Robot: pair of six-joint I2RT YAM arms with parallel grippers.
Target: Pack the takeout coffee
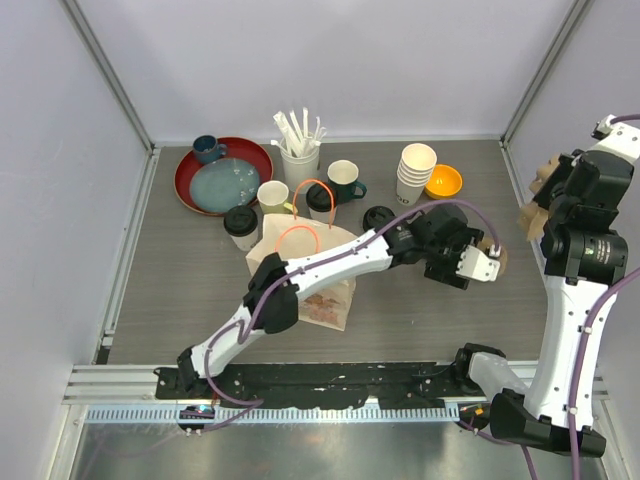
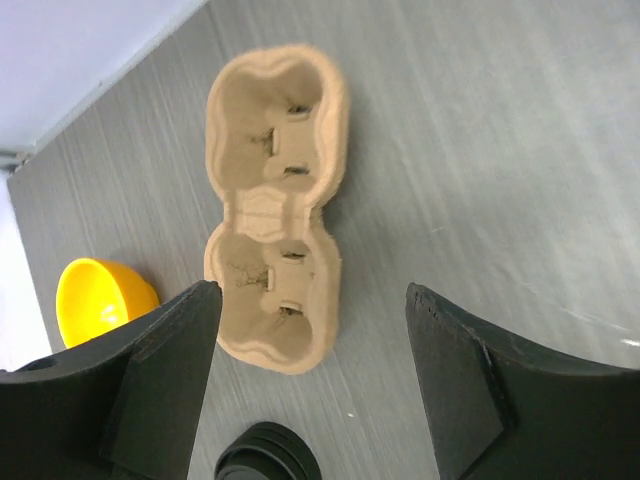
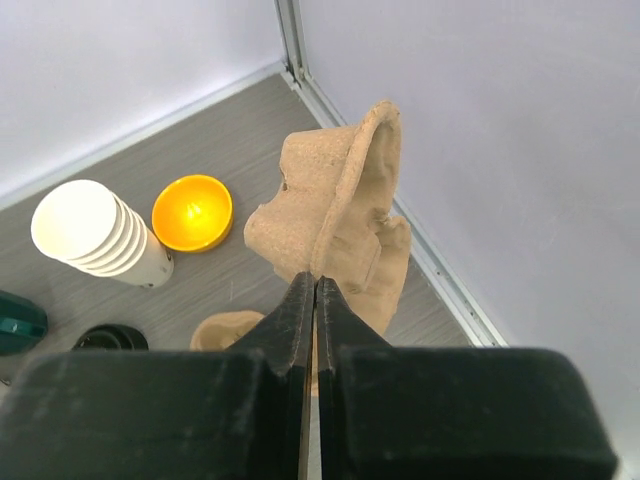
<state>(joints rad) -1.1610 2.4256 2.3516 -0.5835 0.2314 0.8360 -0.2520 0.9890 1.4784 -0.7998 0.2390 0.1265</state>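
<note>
My right gripper holds the second carrier and should move it toward the paper bag, then lower it over the table beside the bag, where the empty space fits the carrier.
Two cream paper cups with black lids stand behind the paper bag: one at the left (image 1: 240, 225), one by the bag's handles (image 1: 320, 200). My left gripper (image 1: 478, 263) is open and empty, hovering over a brown pulp two-cup carrier (image 2: 275, 210) that lies flat on the table; in the left wrist view the gripper (image 2: 312, 300) straddles the carrier's near end without touching it. My right gripper (image 3: 315, 285) is shut on the edge of a second pulp carrier (image 3: 335, 210) and holds it up near the right wall (image 1: 535, 205).
A brown paper bag with orange handles (image 1: 305, 265) lies mid-table. A black lid (image 1: 378, 217), a stack of lidless cups (image 1: 417, 170), an orange bowl (image 1: 443, 181), a green mug (image 1: 345, 178), a straw holder (image 1: 298, 150) and a red plate (image 1: 190, 190) stand behind.
</note>
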